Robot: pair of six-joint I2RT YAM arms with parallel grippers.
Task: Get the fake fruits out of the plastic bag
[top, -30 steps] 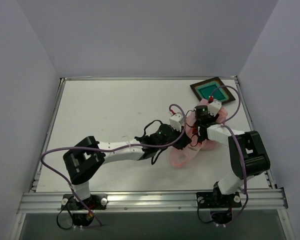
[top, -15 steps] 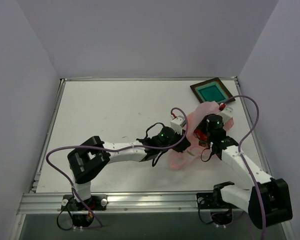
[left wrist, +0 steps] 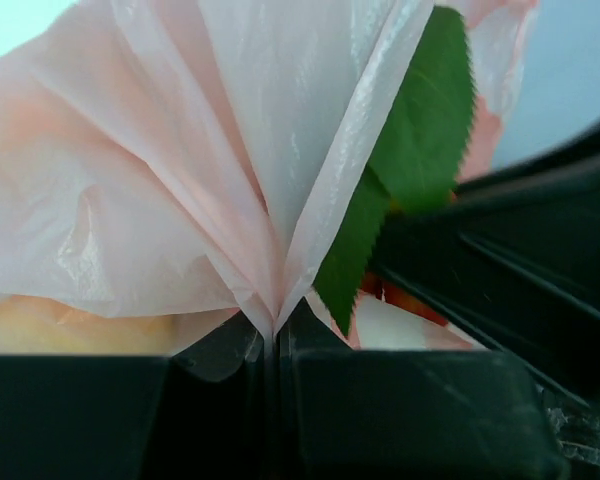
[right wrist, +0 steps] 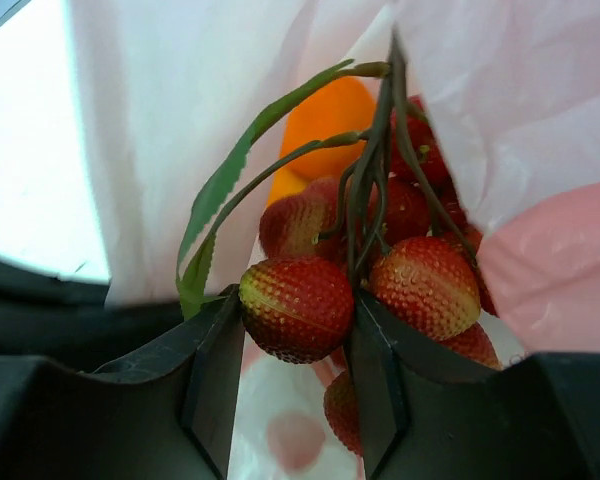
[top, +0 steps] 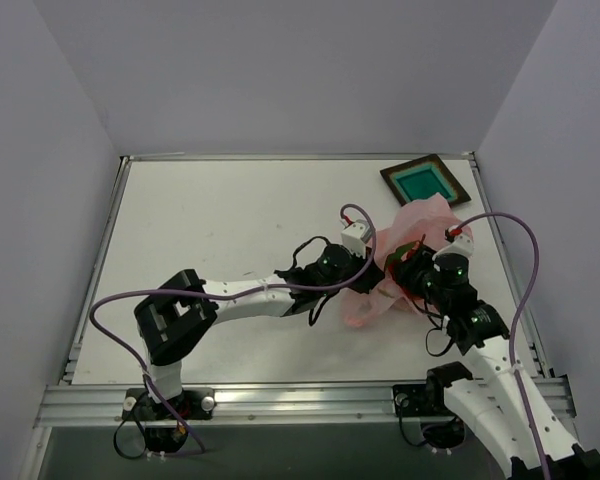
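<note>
I will lift my right gripper up and outward over the tray's teal centre [top: 424, 182], then lower the fruit bunch and release it, because that centre is empty beyond the bag.
The pink plastic bag [top: 412, 222] lies crumpled at the right of the table, between both grippers. My left gripper [top: 365, 278] is shut on a pinched fold of the bag's film [left wrist: 270, 300]; a green leaf [left wrist: 410, 150] shows beside it. My right gripper [top: 408, 278] reaches into the bag's mouth, and its jaws [right wrist: 295, 370] are shut on a red bumpy fake fruit [right wrist: 298, 305] of a stemmed bunch. More red fruits [right wrist: 425, 285] and an orange fruit [right wrist: 325, 125] hang behind it, inside the bag [right wrist: 180, 120].
A dark square tray with a teal centre [top: 426, 181] lies at the back right, just beyond the bag. The right arm's purple cable [top: 520, 260] loops over the table's right edge.
My right arm's elbow has swung back toward the near edge, its gripper still at the bag. The bag has spread out toward the tray. My left gripper has stayed in place.
</note>
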